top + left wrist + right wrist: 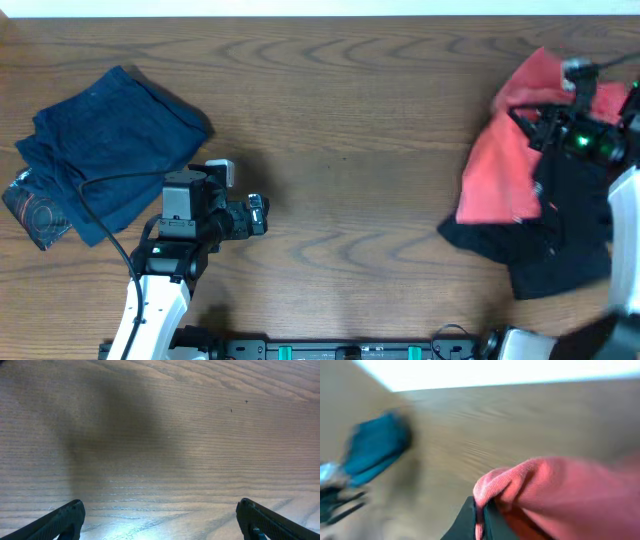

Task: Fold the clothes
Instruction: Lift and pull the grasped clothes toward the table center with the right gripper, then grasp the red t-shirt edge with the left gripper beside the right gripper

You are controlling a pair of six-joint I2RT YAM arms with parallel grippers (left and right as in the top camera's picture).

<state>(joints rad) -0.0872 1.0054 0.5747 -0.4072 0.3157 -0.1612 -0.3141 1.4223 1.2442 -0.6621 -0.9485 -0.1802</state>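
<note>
The left gripper moves across bare wood and down onto the T-shirt's nearest edge (pixel 477 168) next, since the shirt lies to its right in the overhead view.
The clothes lie in two heaps. A coral-red T-shirt (pixel 497 165) is draped over a black garment (pixel 560 245) at the right of the table, and a navy-blue garment (pixel 110 150) lies folded at the left. My right gripper (pixel 522 120) is shut on a raised fold of the red shirt (pixel 560 495); in the right wrist view the fabric is pinched between the dark fingers (pixel 465 522). My left gripper (pixel 258 215) hovers over bare wood left of centre. It stands open (pixel 160 520), with nothing between its fingers (pixel 60 520).
A clear plastic packet (pixel 35 212) lies at the navy garment's lower left corner. The left arm's black cable (pixel 100 200) crosses that garment. The wooden table (pixel 350 120) ends at a pale far edge (pixel 320 8). The navy garment shows blurred in the right wrist view (pixel 375 447).
</note>
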